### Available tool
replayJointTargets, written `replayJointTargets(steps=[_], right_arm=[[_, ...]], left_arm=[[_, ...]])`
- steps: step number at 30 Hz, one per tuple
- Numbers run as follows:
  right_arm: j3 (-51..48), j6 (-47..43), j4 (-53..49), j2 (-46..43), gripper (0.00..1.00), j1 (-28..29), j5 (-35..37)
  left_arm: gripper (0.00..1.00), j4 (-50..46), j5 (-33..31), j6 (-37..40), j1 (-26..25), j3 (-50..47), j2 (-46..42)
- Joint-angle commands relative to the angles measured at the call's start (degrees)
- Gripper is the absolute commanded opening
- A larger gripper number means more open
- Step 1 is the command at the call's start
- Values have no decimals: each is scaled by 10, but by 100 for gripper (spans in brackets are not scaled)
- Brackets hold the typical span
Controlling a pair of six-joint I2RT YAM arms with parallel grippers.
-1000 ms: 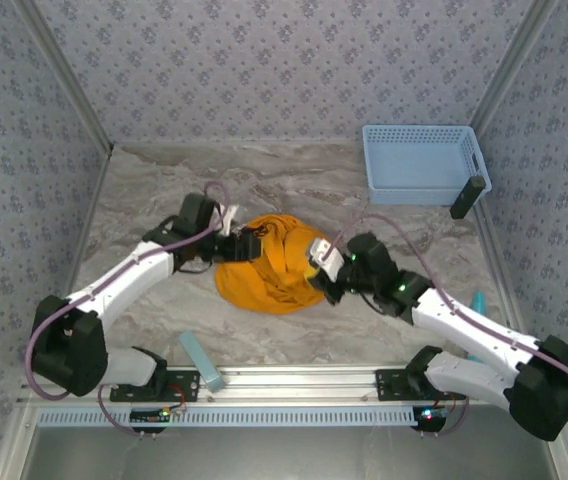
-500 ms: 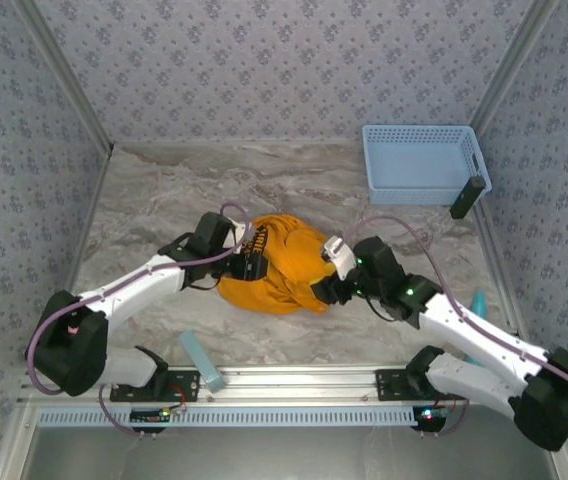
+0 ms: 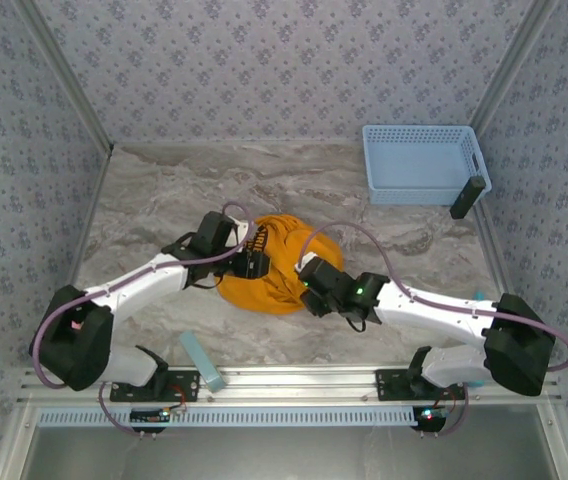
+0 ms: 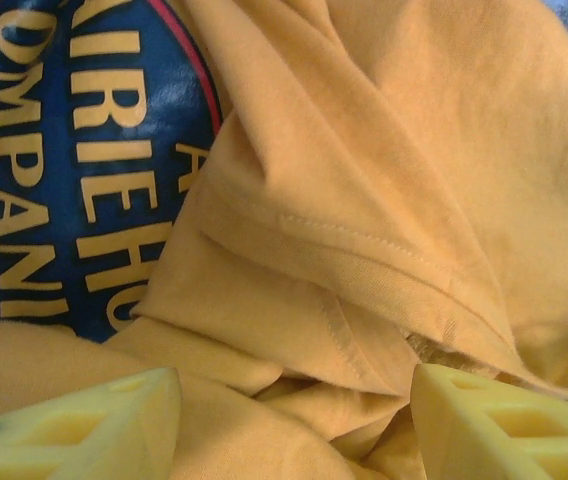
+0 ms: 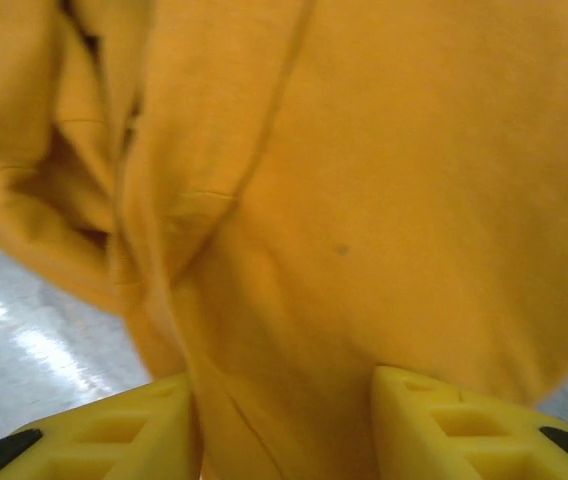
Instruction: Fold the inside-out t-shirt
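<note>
The cloth at the shirt's near edge is still below my right gripper's open yellow fingers. So my right gripper needs to lower next, and it's too early to close them around the fold [image 5: 282, 425] there.
The inside-out t-shirt [image 3: 282, 262] lies in an orange-yellow bunched heap on the marble table, mid-front. In the left wrist view its dark blue print with yellow lettering [image 4: 74, 170] shows at upper left, with a stitched hem fold [image 4: 364, 250] across the middle. My left gripper [image 3: 254, 262] sits on the heap's left side. Its jaws [image 4: 289, 430] stand open and wide apart over crumpled cloth. My right gripper [image 3: 310, 284] is at the heap's near right edge, open, with a thick fold of shirt [image 5: 294, 300] still below its yellow fingers [image 5: 464, 430].
A light blue plastic basket [image 3: 424, 162] stands at the back right, with a dark object [image 3: 467, 197] leaning by its near corner. A pale blue item [image 3: 202, 360] lies by the front rail at left. Patterned walls close in three sides.
My right gripper has opened from shut, and its arm has swung left and low to the heap's near edge. My left gripper slid right onto the shirt, then held still.
</note>
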Motion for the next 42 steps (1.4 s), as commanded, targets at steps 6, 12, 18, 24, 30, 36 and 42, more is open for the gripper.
replayJointTargets(steps=[6, 12, 18, 24, 30, 36, 42], right_arm=[[-50, 262, 6, 0, 38, 6, 126], [-36, 381, -7, -15, 55, 6, 107], [-106, 532, 77, -27, 55, 5, 40], [-112, 569, 104, 13, 47, -4, 35], [-105, 575, 156, 48, 14, -11, 41], [-41, 485, 49, -60, 0, -27, 69], [44, 305, -15, -118, 0, -133, -14]], left_arm=[[63, 29, -6, 28, -8, 3, -14], [63, 39, -4, 68, -14, 0, -20], [63, 30, -30, 83, -14, -2, -26], [63, 46, -36, 82, -14, -13, -28], [63, 46, -47, 90, -15, -17, -33], [64, 85, -36, 165, -19, -38, -69], [72, 168, -37, 267, -40, -59, -108]])
